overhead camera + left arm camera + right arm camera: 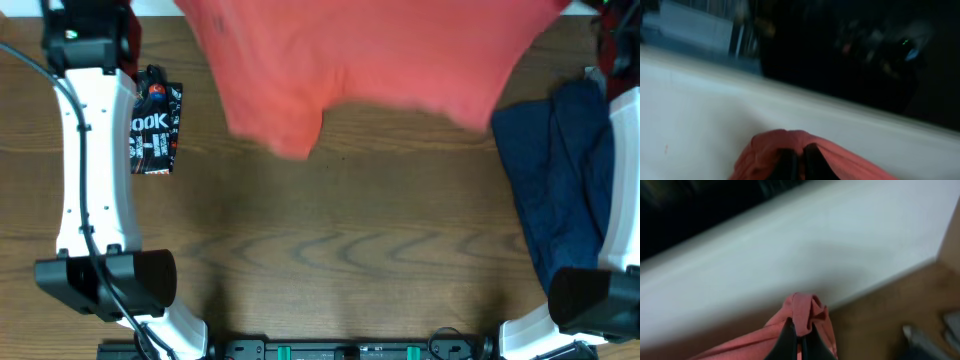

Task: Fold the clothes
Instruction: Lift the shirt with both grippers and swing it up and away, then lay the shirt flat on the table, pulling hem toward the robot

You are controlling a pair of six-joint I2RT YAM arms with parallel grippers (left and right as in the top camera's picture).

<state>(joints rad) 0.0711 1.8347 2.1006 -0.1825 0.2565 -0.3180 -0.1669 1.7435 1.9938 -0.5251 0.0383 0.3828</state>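
The right gripper comes down and back to the bare wood beside the navy blue garment next and releases its fold of the shirt, since the orange-red shirt hangs lifted.
An orange-red T-shirt hangs spread across the far middle of the table in the overhead view, lifted and blurred, its lower edge above the wood. Both grippers are out of the overhead view past the top edge. In the left wrist view my left gripper is shut on a bunched fold of the orange-red shirt. In the right wrist view my right gripper is shut on a twisted bunch of the same shirt. A navy blue garment lies crumpled on the right side of the table.
A folded black printed T-shirt lies at the left, beside the white left arm. The right arm's base stands at the front right, touching the navy garment. A pale wall runs behind the wooden table.
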